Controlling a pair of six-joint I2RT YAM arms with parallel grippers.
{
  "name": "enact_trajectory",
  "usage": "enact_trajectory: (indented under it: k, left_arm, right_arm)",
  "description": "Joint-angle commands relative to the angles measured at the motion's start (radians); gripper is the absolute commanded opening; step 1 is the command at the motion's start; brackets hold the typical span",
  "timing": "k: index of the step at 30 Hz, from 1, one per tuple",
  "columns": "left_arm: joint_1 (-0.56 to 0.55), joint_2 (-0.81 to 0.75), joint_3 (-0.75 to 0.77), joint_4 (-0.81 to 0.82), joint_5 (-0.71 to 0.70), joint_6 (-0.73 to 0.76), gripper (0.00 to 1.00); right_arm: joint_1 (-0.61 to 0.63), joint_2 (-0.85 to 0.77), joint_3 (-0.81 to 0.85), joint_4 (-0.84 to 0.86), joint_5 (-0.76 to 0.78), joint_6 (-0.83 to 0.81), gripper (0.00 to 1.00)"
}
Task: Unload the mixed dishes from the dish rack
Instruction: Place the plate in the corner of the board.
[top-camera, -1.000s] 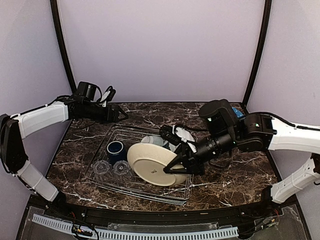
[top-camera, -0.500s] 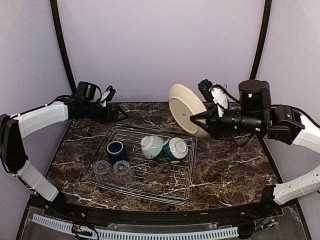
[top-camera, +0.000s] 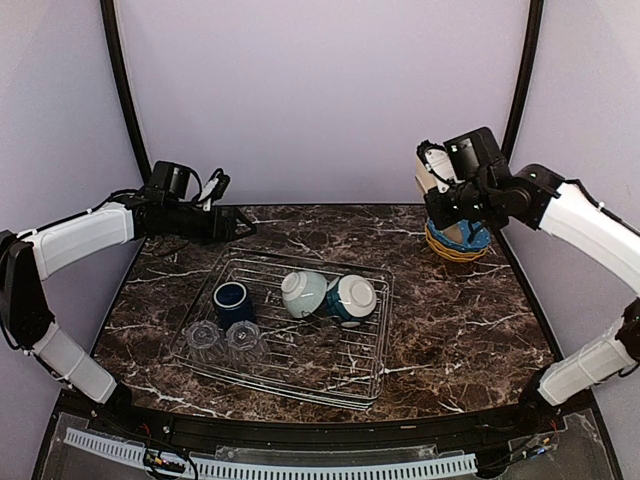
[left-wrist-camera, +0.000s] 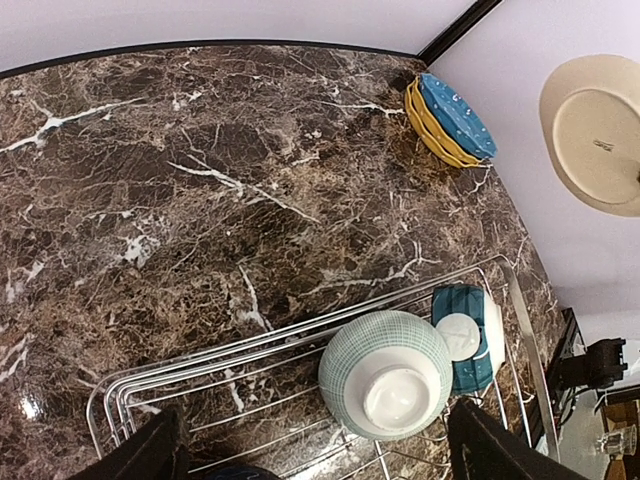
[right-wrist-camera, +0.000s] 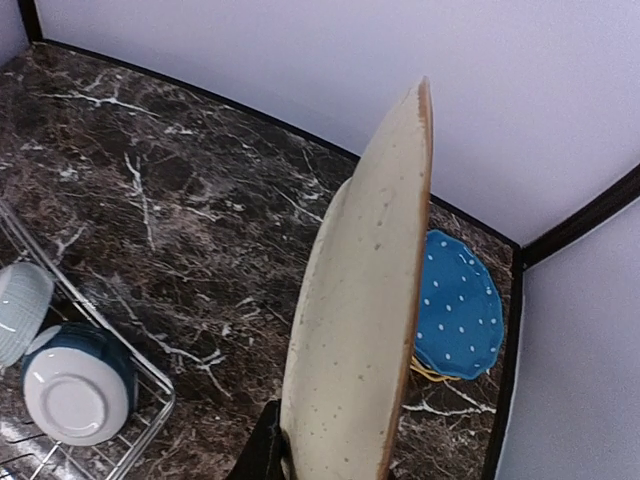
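Note:
The blue white-spotted plate (right-wrist-camera: 460, 305) is farther outward and lower than my right gripper and its top is empty, so I should next move that gripper outward and down to it and let go of the cream plate (right-wrist-camera: 365, 320) there.
The dish rack (top-camera: 322, 362) of silver wire holds a pale bowl (top-camera: 303, 293), a teal bowl (top-camera: 352, 298), a dark blue mug (top-camera: 232, 300) and two clear glasses (top-camera: 203, 335) (top-camera: 243, 337). My right gripper (right-wrist-camera: 300, 462) is shut on the lower edge of a cream plate (right-wrist-camera: 365, 320), held on edge above a blue white-spotted plate stacked on yellow plates (right-wrist-camera: 460, 305) at the back right corner. In the top view the right wrist (top-camera: 445, 205) partly hides the cream plate. My left gripper (top-camera: 240, 226) hovers open behind the rack, left of both bowls (left-wrist-camera: 385, 372) (left-wrist-camera: 467, 335).
The spotted plate (top-camera: 458, 240) sits close to the right wall and the black corner post (top-camera: 515, 100). Dark marble table (top-camera: 460, 330) runs right of and behind the rack. The rack's corner (right-wrist-camera: 150, 400) lies left of the held plate.
My right arm has lifted the cream plate out of the rack and carried it up and to the back right, over the spotted plate. The left arm has stayed still.

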Motion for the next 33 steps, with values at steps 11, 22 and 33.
enact_trajectory:
  k: [11, 22, 33]
  left_arm:
    - [0.005, -0.015, 0.010, 0.002, 0.017, -0.007, 0.89]
    - [0.005, -0.006, 0.014, -0.009, 0.010, -0.003, 0.89]
    - [0.005, -0.025, 0.016, -0.007, 0.015, -0.005, 0.89]
  right_arm:
    - [-0.363, 0.376, 0.242, -0.009, 0.056, -0.179, 0.00]
    - [-0.449, 0.652, 0.468, -0.063, 0.056, -0.222, 0.00]
    - [-0.462, 0.805, 0.520, -0.057, 0.141, -0.265, 0.00]
